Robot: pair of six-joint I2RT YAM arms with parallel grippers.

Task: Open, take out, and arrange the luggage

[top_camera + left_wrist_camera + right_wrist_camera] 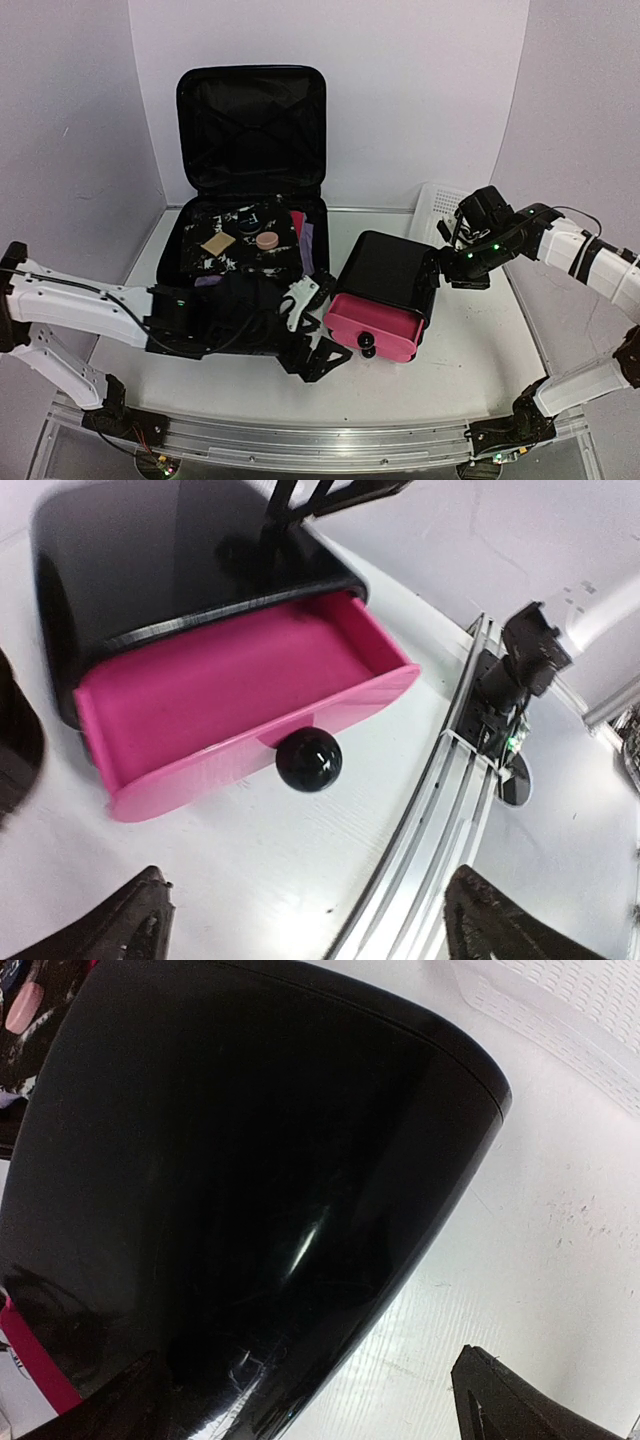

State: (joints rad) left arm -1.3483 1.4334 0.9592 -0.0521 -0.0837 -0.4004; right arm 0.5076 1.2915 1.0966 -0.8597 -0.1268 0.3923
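Observation:
The pulled-out drawer is bare, so my left gripper will rise, move outward and to the left in the top view, and come down around the tan square.
The luggage [250, 120] lies open at the back left, its lid upright and its lower half [200, 262] holding small items on patterned cloth. To its right stands a black box [385, 265] with its pink drawer [240, 690] pulled out and bare inside. My left gripper [310, 920] is open just in front of the drawer's black ball knob [308, 761] and does not touch it. At the box's right side, toward the front, my right gripper [315, 1405] is open, one finger [110, 1405] over the glossy box [250, 1160], the other [520, 1400] over the table.
A white mesh basket [440, 205] stands at the back right behind the right arm [560, 245]. Inside the luggage are a tan square [217, 245], a pink round thing [267, 241] and purple and red cloth [300, 235]. The metal rail [450, 810] runs along the table's near edge.

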